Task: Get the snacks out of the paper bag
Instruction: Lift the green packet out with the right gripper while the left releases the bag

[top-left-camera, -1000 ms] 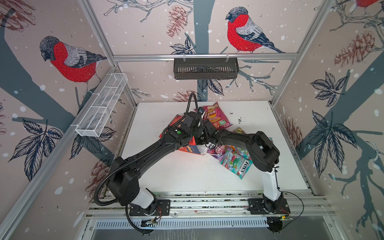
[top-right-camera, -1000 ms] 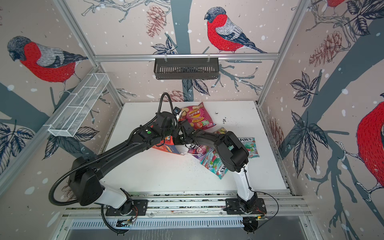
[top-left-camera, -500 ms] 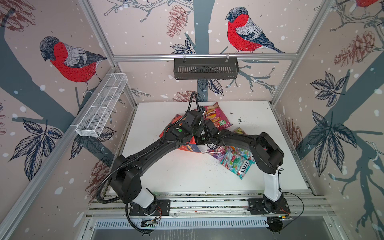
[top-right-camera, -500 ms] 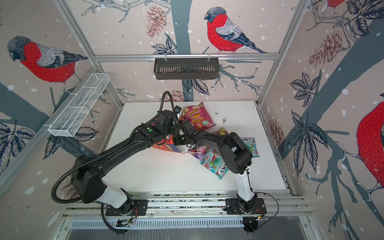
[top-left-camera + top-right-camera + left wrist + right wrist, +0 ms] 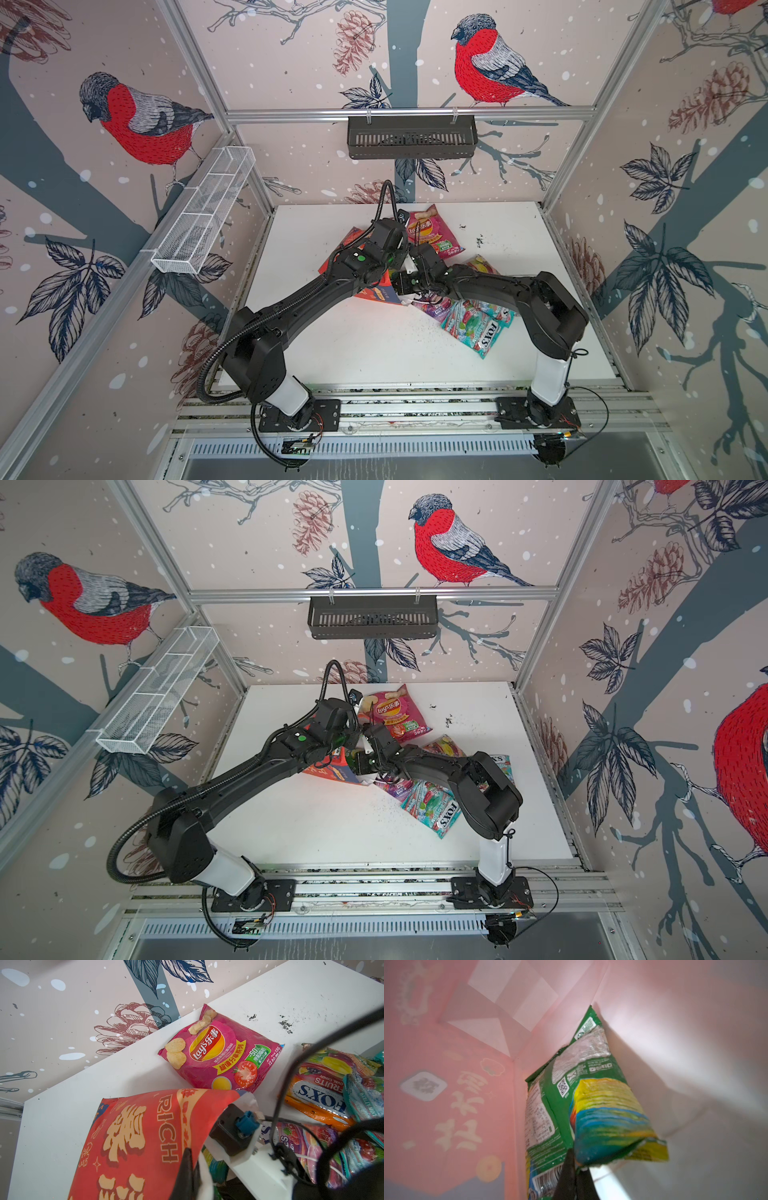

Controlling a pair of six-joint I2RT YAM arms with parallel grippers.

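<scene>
The left gripper draws back toward the bare near tabletop next and releases the edge of the bag's opening, since that clear part lies back of the gripper.
The red paper bag [image 5: 135, 1136] with gold characters lies on its side mid-table, and in both top views my arms cover most of it [image 5: 376, 293]. My left gripper [image 5: 192, 1160] is shut on the bag's mouth edge. My right gripper [image 5: 574, 1160] is inside the bag, shut on the lower edge of a green-white pack [image 5: 571, 1095]. Other snacks lie on the table outside the bag. They are a pink chip bag [image 5: 432, 235] behind it, and an orange FOX'S pack [image 5: 320, 1093], a purple pack [image 5: 432, 305] and a teal pack [image 5: 478, 332] to its right.
The white table [image 5: 332, 345] carries dark crumbs [image 5: 480, 240] at the back right. A black basket [image 5: 411, 137] hangs on the back wall. A white wire basket [image 5: 203, 212] hangs on the left wall. Both arms meet over the bag.
The right arm's elbow has drawn back toward the right. The left wrist has shifted slightly toward the back. Both grips look unchanged.
</scene>
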